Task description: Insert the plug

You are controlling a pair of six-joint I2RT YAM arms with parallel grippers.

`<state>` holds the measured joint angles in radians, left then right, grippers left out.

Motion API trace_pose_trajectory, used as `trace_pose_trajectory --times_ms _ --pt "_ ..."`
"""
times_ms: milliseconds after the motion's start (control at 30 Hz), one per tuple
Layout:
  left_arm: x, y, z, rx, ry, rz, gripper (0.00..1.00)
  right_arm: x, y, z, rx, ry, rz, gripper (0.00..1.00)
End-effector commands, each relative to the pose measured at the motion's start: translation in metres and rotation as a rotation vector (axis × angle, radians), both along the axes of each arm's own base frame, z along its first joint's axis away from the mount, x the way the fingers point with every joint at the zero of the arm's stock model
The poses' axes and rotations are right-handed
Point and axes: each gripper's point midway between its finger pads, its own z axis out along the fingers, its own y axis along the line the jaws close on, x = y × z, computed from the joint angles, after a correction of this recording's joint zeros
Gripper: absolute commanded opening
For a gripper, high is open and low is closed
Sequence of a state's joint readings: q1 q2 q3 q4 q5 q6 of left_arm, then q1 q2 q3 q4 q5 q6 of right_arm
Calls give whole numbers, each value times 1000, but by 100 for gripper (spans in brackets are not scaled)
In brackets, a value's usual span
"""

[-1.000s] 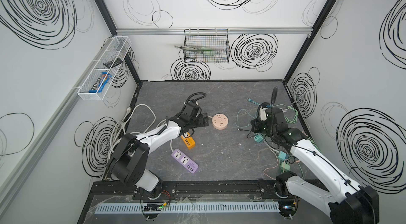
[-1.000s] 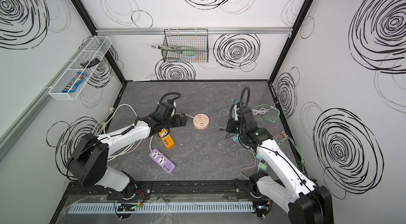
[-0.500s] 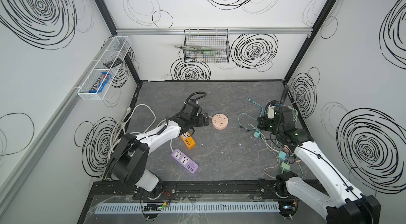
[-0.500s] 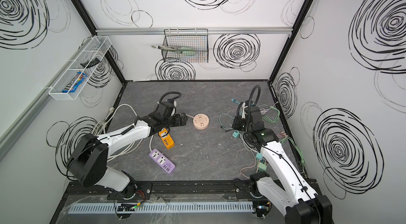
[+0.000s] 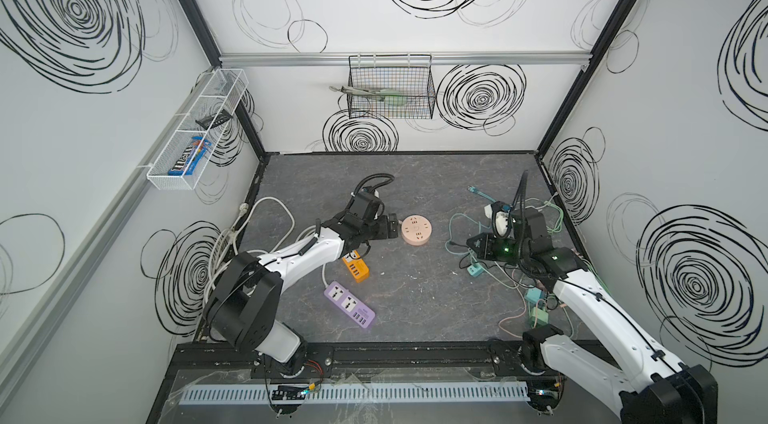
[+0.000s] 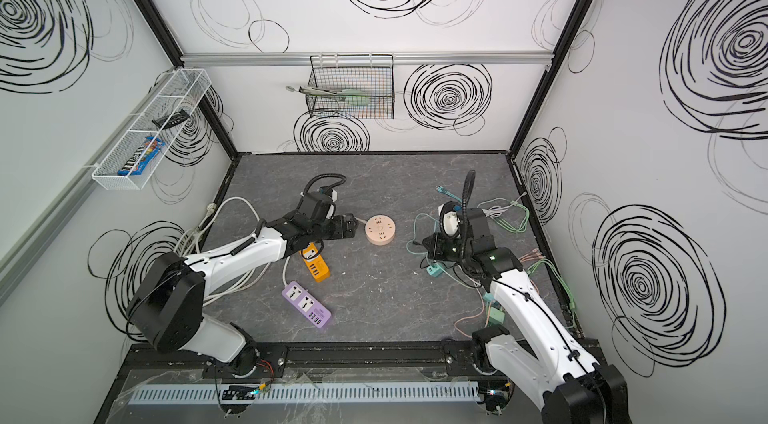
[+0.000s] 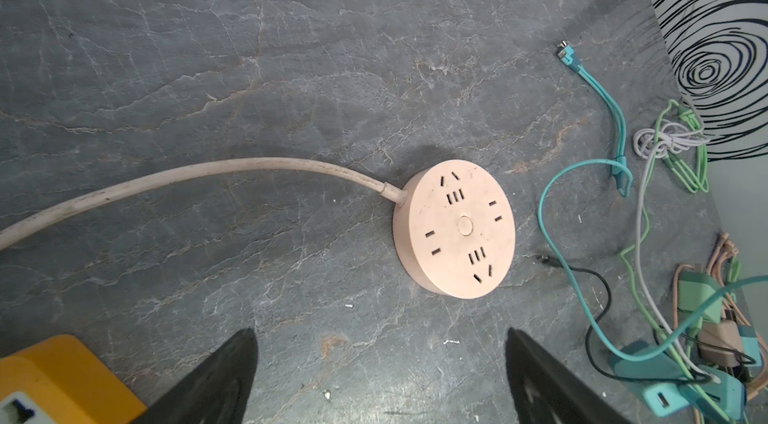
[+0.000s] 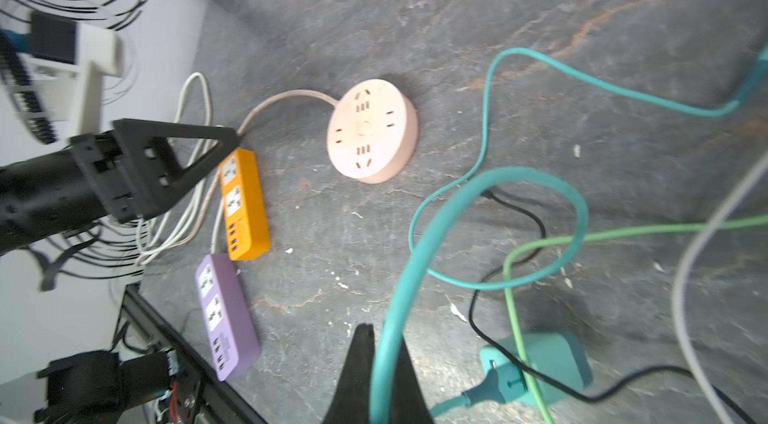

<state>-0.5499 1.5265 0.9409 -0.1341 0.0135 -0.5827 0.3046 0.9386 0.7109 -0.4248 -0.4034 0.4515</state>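
The teal cable (image 8: 415, 243) will go down with my right gripper to the bare floor beside the round pink socket below it, and this will pull the adapter block nearer. My right gripper will let go of the cable there.
A round pink socket hub (image 5: 416, 229) (image 6: 380, 229) (image 7: 455, 228) (image 8: 372, 131) lies flat mid-floor, its slots facing up. My left gripper (image 5: 390, 228) (image 7: 380, 332) hovers just beside it, open and empty, its fingers (image 7: 224, 376) wide apart. My right gripper (image 5: 471, 242) (image 8: 384, 359) is shut on a teal cable (image 8: 415, 243) that loops out in front of it. A teal plug (image 8: 492, 386) lies on the floor against a teal adapter block (image 8: 552, 359) (image 5: 475, 270), below and beside the right gripper.
An orange power strip (image 5: 355, 268) (image 8: 243, 201) and a purple one (image 5: 349, 304) (image 8: 224, 314) lie under the left arm. White cords (image 5: 232, 235) pile at the left wall. Green, grey and black cables with more adapters (image 5: 536, 301) tangle along the right wall.
My right arm has swung its gripper down and towards the middle, dragging the teal cable and adapter block with it. The left arm and the pink hub have not moved.
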Motion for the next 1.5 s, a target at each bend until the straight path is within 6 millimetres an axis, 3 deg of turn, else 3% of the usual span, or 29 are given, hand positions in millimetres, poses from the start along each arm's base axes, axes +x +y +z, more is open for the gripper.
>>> trace_pose_trajectory --times_ms 0,200,567,700,800,900,1033,1133,1300,1467 --pt "4 -6 10 -2 -39 -20 96 6 21 50 119 -124 80 0" --pt "-3 -14 25 -44 -107 -77 96 17 46 69 157 -196 145 0" --pt "4 33 22 8 -82 94 96 7 134 59 227 -197 368 0" --pt "3 43 21 44 -80 117 96 -1 154 48 237 -146 431 0" --pt "1 41 20 53 -81 101 96 1 147 29 217 -82 421 0" --pt "-5 27 20 76 -96 37 96 5 126 -5 170 -18 387 0" --pt "-26 -11 20 98 -112 -147 96 15 77 -61 66 75 272 0" --pt "-51 -47 14 82 -87 -328 96 24 53 -86 27 137 203 0" --pt "-91 -86 -11 182 -57 -574 97 43 34 -101 -57 139 112 1" --pt "-97 -102 -27 348 -64 -696 97 66 12 -110 -115 145 -1 2"
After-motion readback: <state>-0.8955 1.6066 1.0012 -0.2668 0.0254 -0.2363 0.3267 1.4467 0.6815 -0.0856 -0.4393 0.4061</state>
